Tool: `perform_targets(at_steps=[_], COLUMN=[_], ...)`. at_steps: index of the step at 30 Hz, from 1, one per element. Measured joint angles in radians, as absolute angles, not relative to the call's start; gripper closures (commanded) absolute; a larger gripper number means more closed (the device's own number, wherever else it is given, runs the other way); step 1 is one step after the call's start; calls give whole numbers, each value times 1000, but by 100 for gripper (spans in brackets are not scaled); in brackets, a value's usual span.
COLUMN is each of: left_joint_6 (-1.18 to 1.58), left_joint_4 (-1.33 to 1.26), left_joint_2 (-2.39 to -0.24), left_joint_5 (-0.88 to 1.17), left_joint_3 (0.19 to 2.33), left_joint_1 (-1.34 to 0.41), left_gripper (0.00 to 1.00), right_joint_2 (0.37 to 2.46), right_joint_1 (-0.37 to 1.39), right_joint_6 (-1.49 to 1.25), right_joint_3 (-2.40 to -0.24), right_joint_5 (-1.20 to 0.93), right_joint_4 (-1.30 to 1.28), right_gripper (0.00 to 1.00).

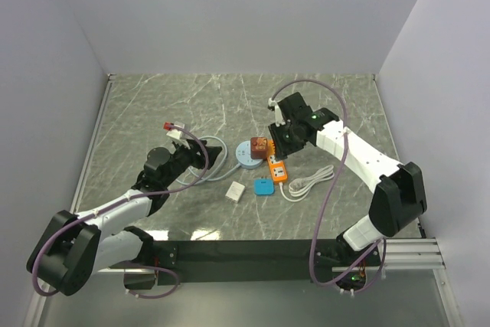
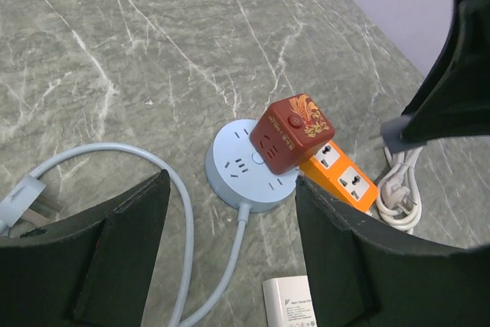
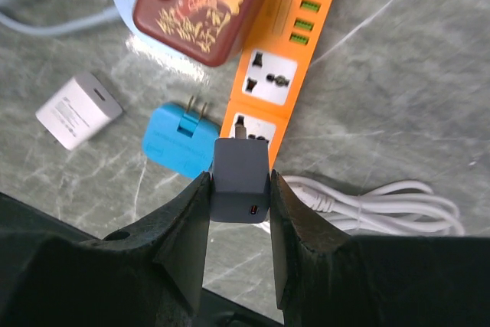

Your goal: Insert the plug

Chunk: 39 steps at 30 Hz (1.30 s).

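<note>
My right gripper moves down and back next and presses the grey plug into the power strip's near socket (image 1: 279,173) (image 3: 256,129) before release, because the plug's pins still hang above it.
My right gripper (image 3: 239,179) is shut on a grey plug (image 3: 241,165), pinched by its sides with the prongs pointing away from the wrist. The prongs sit over the near socket of the orange power strip (image 3: 277,82); I cannot tell whether they touch it. In the top view the right gripper (image 1: 277,137) hovers just behind the strip (image 1: 277,169). My left gripper (image 2: 231,189) is open with nothing between its fingers, well above the table to the left of the round light-blue socket hub (image 2: 243,170).
A dark red cube adapter (image 3: 195,5) sits on the round hub, beside the strip. A blue adapter (image 3: 176,142) and a white charger (image 3: 79,111) lie near the strip. A coiled white cable (image 3: 383,206) lies on the strip's right. The hub's blue cord (image 2: 115,155) loops left.
</note>
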<state>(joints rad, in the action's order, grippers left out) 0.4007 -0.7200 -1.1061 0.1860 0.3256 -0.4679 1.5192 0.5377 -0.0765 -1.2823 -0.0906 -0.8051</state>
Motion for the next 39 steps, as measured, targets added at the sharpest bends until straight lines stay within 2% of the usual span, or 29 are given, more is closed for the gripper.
perform_targets(at_steps=[18, 39], left_joint_6=[382, 382], left_joint_4=[-719, -720], left_joint_2=[-1131, -1144], left_joint_5=[186, 186], left_joint_3=[332, 332], left_joint_1=[-464, -458], left_gripper=[28, 28], right_joint_2=[1695, 1686], right_joint_1=[538, 544], right_joint_6=[-78, -110], right_joint_3=[-1261, -1272], right_joint_5=[-161, -133], right_joint_4=[-798, -829], right_gripper=[100, 100])
